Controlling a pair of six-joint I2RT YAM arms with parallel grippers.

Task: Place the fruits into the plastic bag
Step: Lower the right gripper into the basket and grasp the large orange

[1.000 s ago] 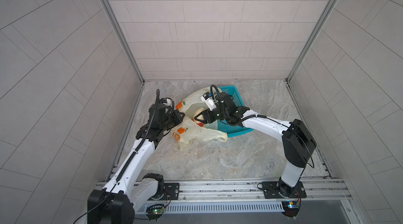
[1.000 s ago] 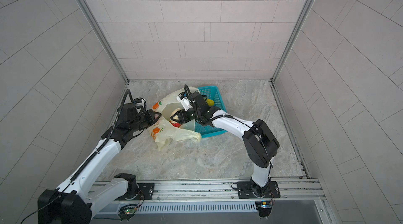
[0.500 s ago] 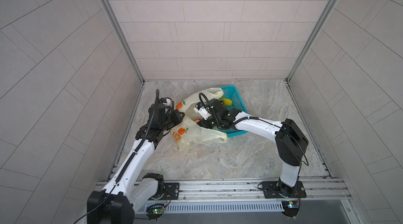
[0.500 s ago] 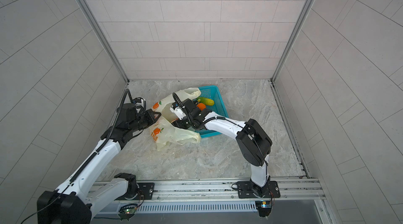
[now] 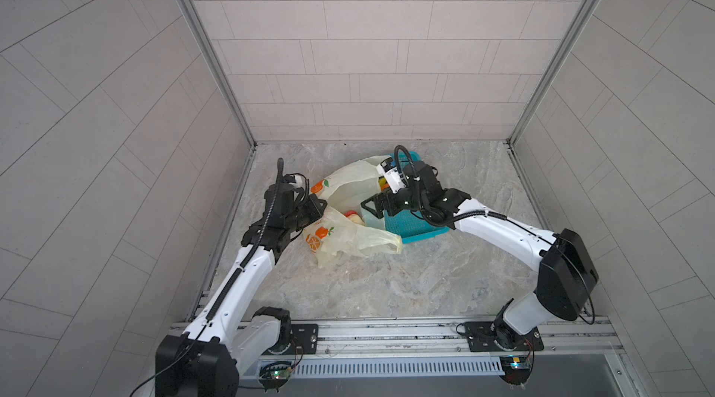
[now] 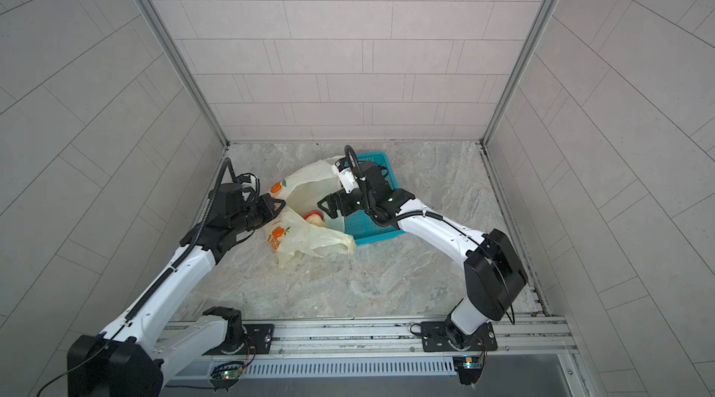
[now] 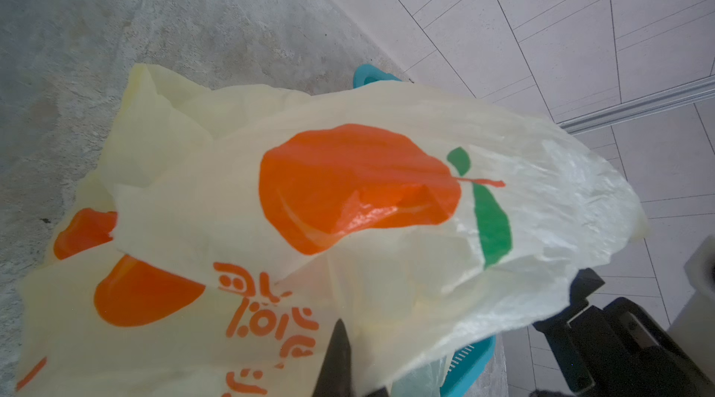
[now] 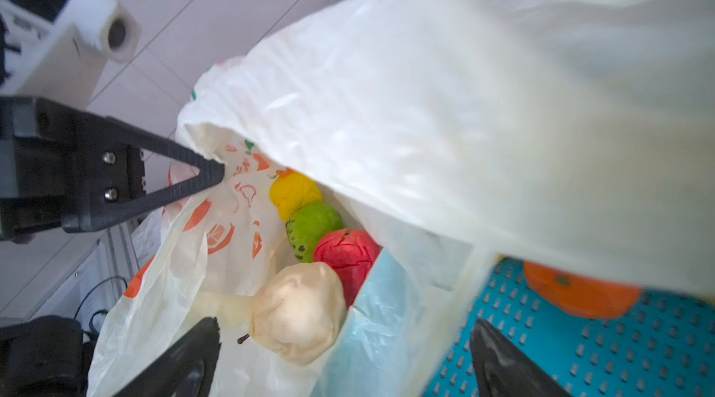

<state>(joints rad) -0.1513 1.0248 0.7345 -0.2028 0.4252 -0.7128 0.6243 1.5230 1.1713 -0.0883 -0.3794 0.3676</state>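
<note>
The orange fruit is still outside the bag, so the robot's right gripper will next move away from the bag's opening and down into the teal basket onto the orange fruit.
The cream-yellow plastic bag lies mouth-open against the teal basket. My left gripper is shut on the bag's rim and holds it up; its fingers pinch the film in the right wrist view. My right gripper stands open at the bag's mouth, holding nothing. Inside the bag lie a yellow fruit, a green bumpy one, a red one and a pale cream one. An orange fruit sits in the basket, half hidden by the bag.
The teal perforated basket stands to the right of the bag, under my right wrist. Tiled walls close in the marble floor on three sides. The arms' rail runs along the front.
My right gripper has opened wide and let the pale fruit go into the bag, then drawn back slightly toward the basket. The left gripper still holds the bag's rim in place.
</note>
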